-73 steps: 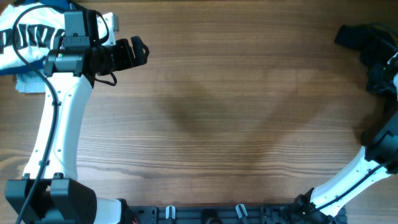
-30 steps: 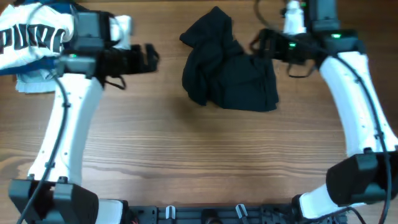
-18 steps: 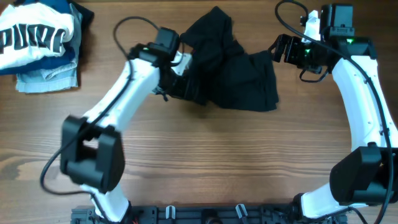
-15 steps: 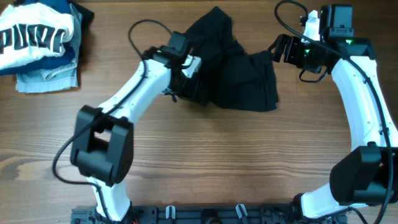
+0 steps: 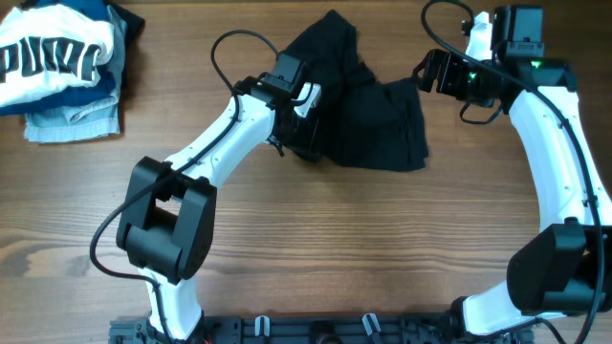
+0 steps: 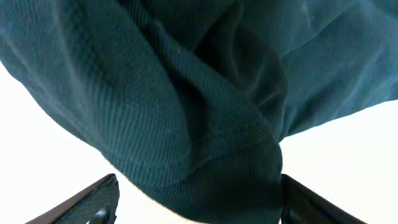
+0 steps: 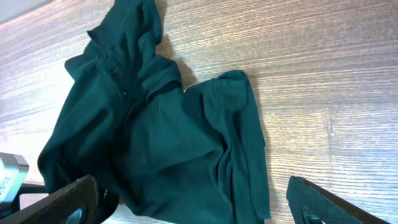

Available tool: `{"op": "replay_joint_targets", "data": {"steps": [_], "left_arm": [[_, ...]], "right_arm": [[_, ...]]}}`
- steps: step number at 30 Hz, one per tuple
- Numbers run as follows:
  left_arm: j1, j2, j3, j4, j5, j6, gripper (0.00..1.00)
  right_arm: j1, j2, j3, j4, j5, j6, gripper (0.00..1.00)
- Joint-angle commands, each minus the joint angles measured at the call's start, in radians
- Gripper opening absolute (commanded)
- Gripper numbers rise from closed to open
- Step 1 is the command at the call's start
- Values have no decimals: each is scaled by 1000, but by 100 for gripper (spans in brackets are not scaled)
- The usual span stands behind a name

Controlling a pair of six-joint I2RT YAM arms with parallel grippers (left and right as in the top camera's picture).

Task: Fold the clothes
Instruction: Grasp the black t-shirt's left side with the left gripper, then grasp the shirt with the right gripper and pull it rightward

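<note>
My right gripper moves down and to the left in the overhead view next, onto the shirt's side edge point(image 5: 416, 126) point(image 7: 246, 146), because the cloth there lies bunched and ungripped.
A dark green collared shirt point(image 5: 373, 119) lies crumpled at the middle back of the wooden table. My left gripper point(image 5: 304, 134) is down at the shirt's left edge. In the left wrist view a thick fold of the shirt point(image 6: 186, 93) bulges between its two fingers point(image 6: 93, 202), which stand wide apart and open. My right gripper point(image 5: 427, 74) hovers open just off the shirt's upper right corner. In the right wrist view the shirt point(image 7: 168, 143) spreads below, collar and buttons at the top left, with nothing gripped by the right gripper point(image 7: 196, 208).
A stack of folded clothes point(image 5: 62, 67), topped by a white shirt with dark letters, sits at the back left corner. The left arm's cable point(image 5: 225, 48) loops above the table point(image 5: 316, 248). Both arm bases stand at the front edge.
The dark shirt has been brought from the right edge and laid at the middle back. My left arm has swung from the folded stack onto the shirt's left edge. The right gripper has risen and moved far in from the right edge.
</note>
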Motion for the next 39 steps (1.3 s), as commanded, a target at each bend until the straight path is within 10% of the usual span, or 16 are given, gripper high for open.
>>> {"op": "replay_joint_targets", "data": {"steps": [1,4,7,12,16,29,39], "left_arm": [[-15,15,0,0,-2,-22,80],[-23,23,0,0,-6,-21,73],[-23,23,0,0,-6,-22,41],[-28,41,-2,1,-7,-22,42],[-27,45,-2,2,-61,-49,4],[-3,-278,207,-249,-486,-96,4],[-3,-333,207,-250,-546,-96,4]], "right_arm": [[3,-3,-9,14,10,-13,97],[3,-2,-9,18,10,-13,97],[3,1,-9,18,10,-14,97],[3,7,-11,13,10,-17,97],[4,10,-24,14,10,-18,97],[27,12,-131,-39,21,-39,84],[57,19,-336,185,13,-39,69]]}}
